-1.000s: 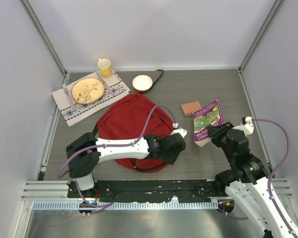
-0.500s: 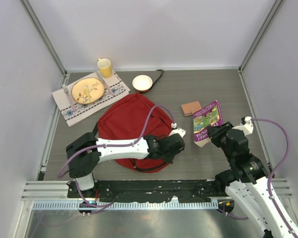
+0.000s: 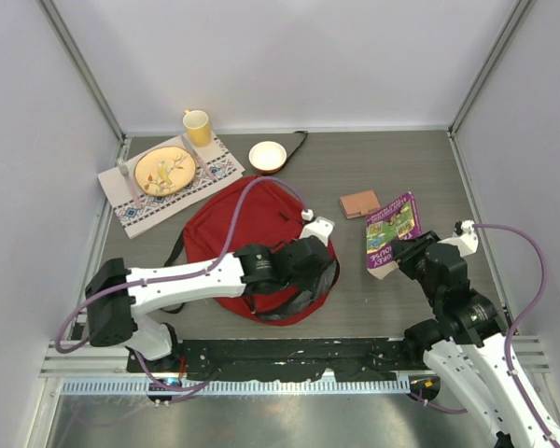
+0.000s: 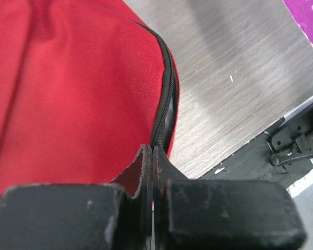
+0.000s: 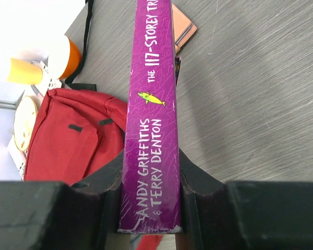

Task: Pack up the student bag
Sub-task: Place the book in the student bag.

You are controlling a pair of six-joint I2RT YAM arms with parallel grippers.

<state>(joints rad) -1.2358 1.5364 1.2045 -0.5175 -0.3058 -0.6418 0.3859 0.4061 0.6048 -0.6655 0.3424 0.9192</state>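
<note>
My right gripper should push the book (image 3: 390, 229) to the left in the top view into the bag's lifted opening (image 3: 319, 293) next. Then it should let go of the book.
The student bag (image 3: 233, 229) is a dark-red backpack lying flat in the middle of the table. My left gripper (image 3: 312, 266) is over its near right edge, shut on the fabric beside the black zipper (image 4: 164, 99). That edge is lifted, so the dark lining (image 3: 308, 285) shows. In the left wrist view the fingertips (image 4: 145, 159) are pressed together above the red bag (image 4: 68, 94). My right gripper (image 3: 394, 254) is shut on the spine of a purple book (image 3: 390, 229), held on edge right of the bag. The book (image 5: 151, 104) fills the jaws, with the bag (image 5: 68, 140) beyond it.
A small brown notebook (image 3: 359, 203) lies just behind the book. At the back left are a white bowl (image 3: 267, 155), a yellow mug (image 3: 198, 126) and a plate (image 3: 163, 170) on a patterned placemat (image 3: 135, 210). A black cord (image 3: 299, 140) lies by the bowl.
My left gripper has closed and pulled left and back over the bag, raising its near right edge so the lining shows. The right arm and the book have barely moved.
</note>
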